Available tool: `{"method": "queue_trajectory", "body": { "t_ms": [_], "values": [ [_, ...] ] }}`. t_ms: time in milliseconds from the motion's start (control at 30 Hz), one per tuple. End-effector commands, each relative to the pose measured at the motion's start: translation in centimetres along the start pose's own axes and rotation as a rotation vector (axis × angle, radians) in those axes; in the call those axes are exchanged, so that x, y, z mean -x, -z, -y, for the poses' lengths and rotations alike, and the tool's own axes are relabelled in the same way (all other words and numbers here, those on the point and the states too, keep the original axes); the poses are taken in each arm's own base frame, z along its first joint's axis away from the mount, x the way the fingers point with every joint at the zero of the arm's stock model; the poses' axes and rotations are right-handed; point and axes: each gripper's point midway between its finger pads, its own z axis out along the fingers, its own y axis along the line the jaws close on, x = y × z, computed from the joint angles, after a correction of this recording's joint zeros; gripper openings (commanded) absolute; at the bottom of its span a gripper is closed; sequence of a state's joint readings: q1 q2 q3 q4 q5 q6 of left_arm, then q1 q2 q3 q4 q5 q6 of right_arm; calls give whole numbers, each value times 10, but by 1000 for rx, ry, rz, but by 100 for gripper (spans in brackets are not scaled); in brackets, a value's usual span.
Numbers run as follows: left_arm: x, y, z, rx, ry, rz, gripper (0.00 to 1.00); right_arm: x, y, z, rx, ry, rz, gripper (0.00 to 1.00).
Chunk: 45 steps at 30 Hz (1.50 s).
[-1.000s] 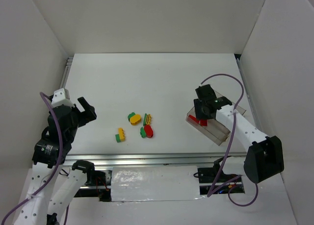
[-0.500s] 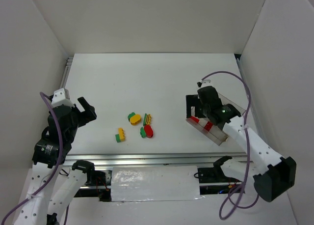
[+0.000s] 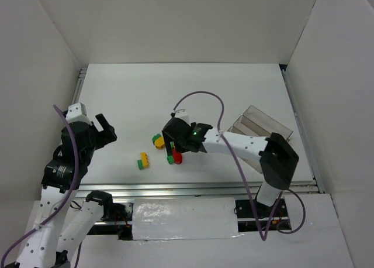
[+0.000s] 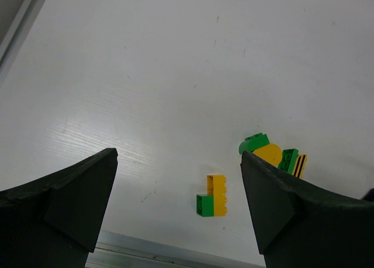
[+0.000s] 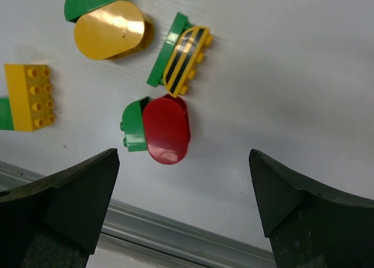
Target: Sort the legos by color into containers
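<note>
The red and green pieces are nearer one open gripper finger, so next I will move my right gripper down and toward the left in the top view, around them.
Loose legos lie mid-table: a red oval piece with a green one (image 5: 163,127) (image 3: 175,157), a yellow oval on green (image 5: 111,25) (image 3: 158,140), a green brick with a yellow-black striped plate (image 5: 181,57), and a yellow brick joined to a green one (image 4: 215,196) (image 3: 143,160). My right gripper (image 5: 183,162) (image 3: 175,146) hovers over the red piece, open and holding nothing. The left gripper (image 4: 178,154) (image 3: 108,130) stays open and empty at the left, the yellow-green brick ahead between its fingers. The clear tray of containers (image 3: 260,123) stands at the right, partly behind my right arm.
A metal rail (image 5: 175,239) runs along the table's near edge, just below the red piece. White walls close in the table on three sides. The right arm's purple cable (image 3: 204,95) loops above the table's middle.
My right arm has swung left from the tray to the cluster of loose legos, and its jaws have opened wide. The left arm has barely shifted.
</note>
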State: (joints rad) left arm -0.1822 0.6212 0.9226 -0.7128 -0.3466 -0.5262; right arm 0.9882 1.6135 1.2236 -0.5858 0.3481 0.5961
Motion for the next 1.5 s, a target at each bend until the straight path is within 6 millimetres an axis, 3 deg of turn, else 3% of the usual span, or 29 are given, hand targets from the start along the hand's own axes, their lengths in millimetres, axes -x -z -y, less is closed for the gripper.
{"method": "queue_trajectory", "body": {
  "t_ms": [0, 200, 400, 800, 867, 900, 967, 1000, 1133, 1167, 1267, 1333, 1367, 1433, 1467],
  "values": [
    [8, -2, 4, -7, -5, 25, 99, 5, -17, -20, -29, -30, 17, 99],
    [9, -2, 5, -13, -5, 28, 100, -26, -42, -55, 22, 22, -54, 93],
    [7, -5, 5, -11, -12, 16, 99, -42, -59, -54, 1, 49, -81, 78],
    [7, -5, 5, -12, -11, 14, 100, -57, -76, -62, 29, 93, -125, 77],
    [7, -5, 5, -12, -11, 14, 100, -58, -75, -64, 33, 98, -128, 66],
    [7, -5, 5, -11, -11, 15, 100, -56, -73, -66, 48, 102, -123, 61],
    [7, -4, 5, -13, -11, 15, 99, -56, -68, -70, 64, 129, -114, 36],
    [7, -4, 5, -13, -9, 15, 100, -51, -61, -74, 81, 134, -92, 31],
    [7, -2, 8, -31, -1, 15, 100, -49, -30, -101, 180, 216, -20, 21],
    [7, 0, 11, -45, 9, 13, 99, -52, -25, -98, 185, 244, -6, 21],
    [-6, 6, 36, -188, 53, -52, 99, -33, 15, -111, 288, 247, 129, 19],
    [-20, 18, 65, -357, 110, -130, 99, -35, 26, -105, 309, 257, 164, 18],
    [-27, 17, 76, -422, 129, -151, 100, -21, 44, -108, 350, 229, 221, 18],
    [-41, 35, 106, -610, 179, -242, 99, -21, 52, -100, 360, 225, 256, 18],
    [-44, 35, 116, -683, 191, -248, 100, -9, 70, -100, 392, 196, 309, 18]
  ]
}}
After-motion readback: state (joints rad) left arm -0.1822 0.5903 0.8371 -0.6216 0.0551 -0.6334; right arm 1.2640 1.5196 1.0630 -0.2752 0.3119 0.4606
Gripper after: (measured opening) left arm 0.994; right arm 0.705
